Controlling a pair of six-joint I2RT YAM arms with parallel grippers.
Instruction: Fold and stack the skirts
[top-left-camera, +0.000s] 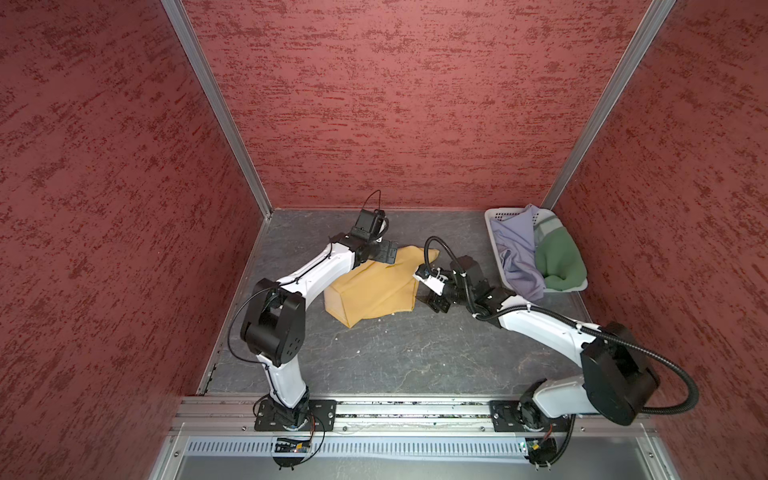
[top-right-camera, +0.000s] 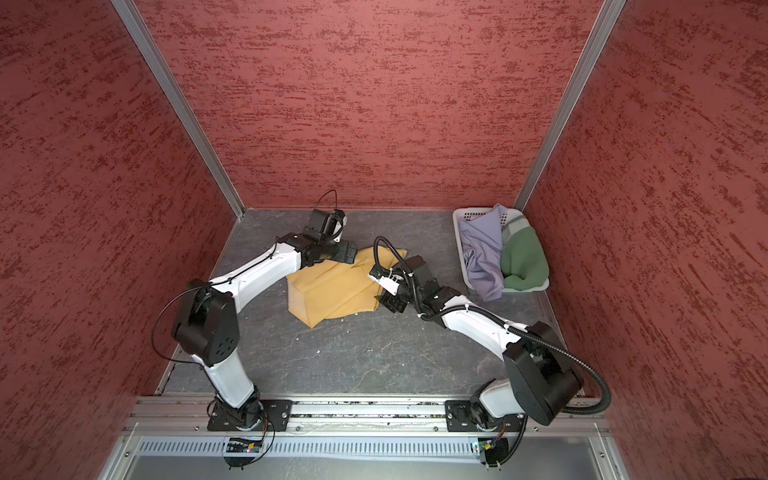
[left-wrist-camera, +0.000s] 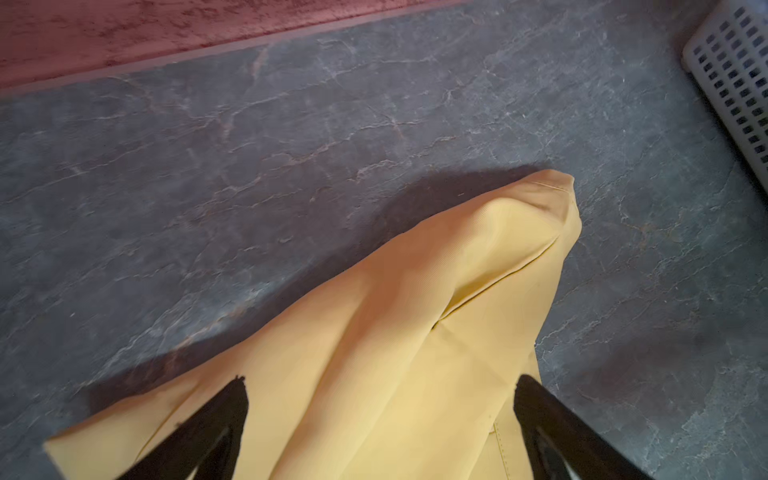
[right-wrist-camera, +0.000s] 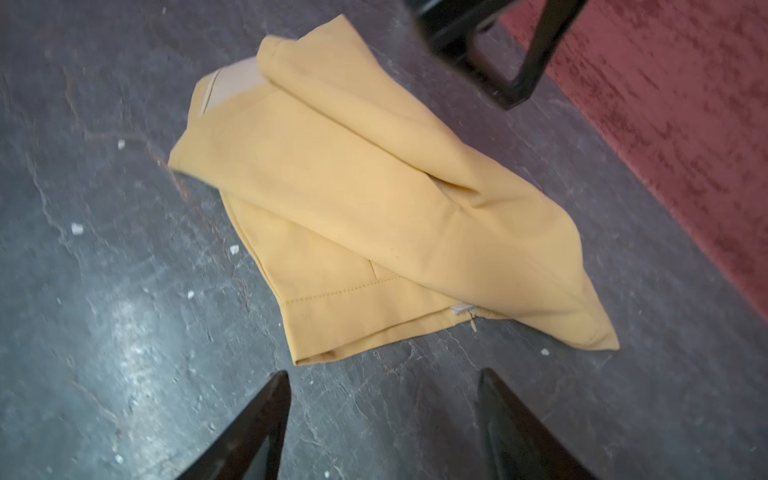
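Observation:
My right gripper will next come down toward the yellow skirt's near hem corner (top-left-camera: 412, 309) (right-wrist-camera: 297, 358) and close there, since that corner lies below the gripper, uncovered by the skirt's doubled flap.
The mustard yellow skirt (top-left-camera: 374, 291) (top-right-camera: 332, 291) lies loosely folded in the middle of the table, one flap doubled over the rest. My left gripper (top-left-camera: 388, 251) (left-wrist-camera: 380, 382) hovers open over its far edge, and the cloth (left-wrist-camera: 415, 332) lies on the table well below the fingers. My right gripper (top-left-camera: 434, 303) (right-wrist-camera: 382, 374) stands open over bare table just off the skirt's waistband edge (right-wrist-camera: 345, 328), holding nothing. The pale lavender-grey skirt (top-left-camera: 517, 253) (top-right-camera: 482, 257) and the dark green skirt (top-left-camera: 559, 257) (top-right-camera: 523, 262) lie crumpled in the basket.
A white perforated basket (top-left-camera: 494, 216) (top-right-camera: 461, 216) (left-wrist-camera: 731, 75) sits at the back right corner, and the lavender cloth hangs over its near rim. Red walls close in the back and both sides. Small white specks (right-wrist-camera: 77, 228) dot the dark slate tabletop.

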